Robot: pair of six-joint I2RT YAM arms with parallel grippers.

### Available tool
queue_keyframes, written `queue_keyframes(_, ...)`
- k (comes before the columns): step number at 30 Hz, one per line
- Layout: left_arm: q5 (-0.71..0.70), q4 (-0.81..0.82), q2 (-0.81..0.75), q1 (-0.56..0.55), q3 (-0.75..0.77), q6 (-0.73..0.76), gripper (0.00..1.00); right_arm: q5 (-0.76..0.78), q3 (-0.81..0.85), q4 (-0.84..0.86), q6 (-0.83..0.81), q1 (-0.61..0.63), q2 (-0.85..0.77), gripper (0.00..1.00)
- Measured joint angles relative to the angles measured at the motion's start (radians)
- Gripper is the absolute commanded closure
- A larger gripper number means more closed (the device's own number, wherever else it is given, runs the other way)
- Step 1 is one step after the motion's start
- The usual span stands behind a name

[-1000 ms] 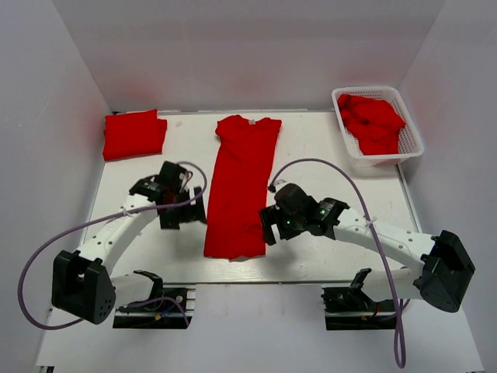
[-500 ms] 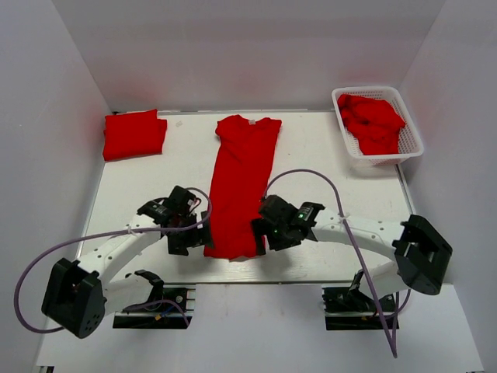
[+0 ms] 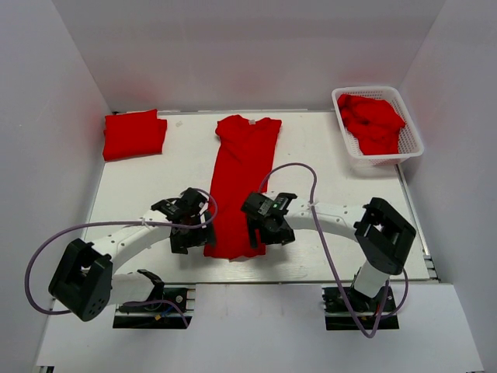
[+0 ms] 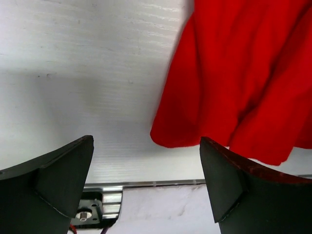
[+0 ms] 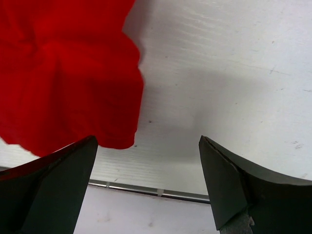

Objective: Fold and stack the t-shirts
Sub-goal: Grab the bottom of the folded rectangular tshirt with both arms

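I should move my left gripper toward the red t-shirt in the middle next and lower it to the hem's near corner (image 3: 209, 252) (image 4: 163, 137), because that corner is off-center between its open fingers.
A red t-shirt (image 3: 241, 183), folded into a long narrow strip, lies down the middle of the table, collar at the far end. My left gripper (image 3: 203, 237) is open and empty at the strip's near left corner (image 4: 180, 131). My right gripper (image 3: 260, 235) is open and empty at the near right corner (image 5: 114, 131). A folded red t-shirt (image 3: 133, 134) lies at the far left. More red t-shirts (image 3: 373, 123) are bunched in the basket.
A white lattice basket (image 3: 413, 137) stands at the far right. The table's near edge with a metal rail (image 5: 161, 191) runs just below both grippers. Purple cables (image 3: 299, 167) loop above the arms. White walls close the sides.
Both grippers have moved toward the near edge and inward, from beside the strip's middle to its two near corners. The shirt has not moved.
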Motion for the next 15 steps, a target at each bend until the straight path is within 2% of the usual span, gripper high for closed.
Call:
queue_keyframes(7, -0.011, 0.063, 0.028, -0.027, -0.038, -0.03, 0.0, 0.014, 0.04, -0.016, -0.002, 0.0, 0.066, 0.1)
queue_keyframes(9, -0.012, 0.08, 0.044, -0.039, -0.04, -0.037, 0.06, 0.013, 0.043, -0.015, -0.007, 0.0, 0.074, 0.1)
queue_keyframes(13, -0.02, 0.103, 0.048, -0.051, -0.046, -0.053, 0.21, -0.002, 0.043, -0.011, -0.021, 0.0, 0.076, 0.22)
queue_keyframes(14, -0.02, 0.11, 0.047, -0.054, -0.048, -0.055, 0.28, -0.006, 0.043, -0.008, -0.027, 0.0, 0.076, 0.25)
queue_keyframes(15, -0.02, 0.12, 0.047, -0.057, -0.052, -0.062, 0.31, -0.01, 0.043, -0.006, -0.033, 0.0, 0.076, 0.37)
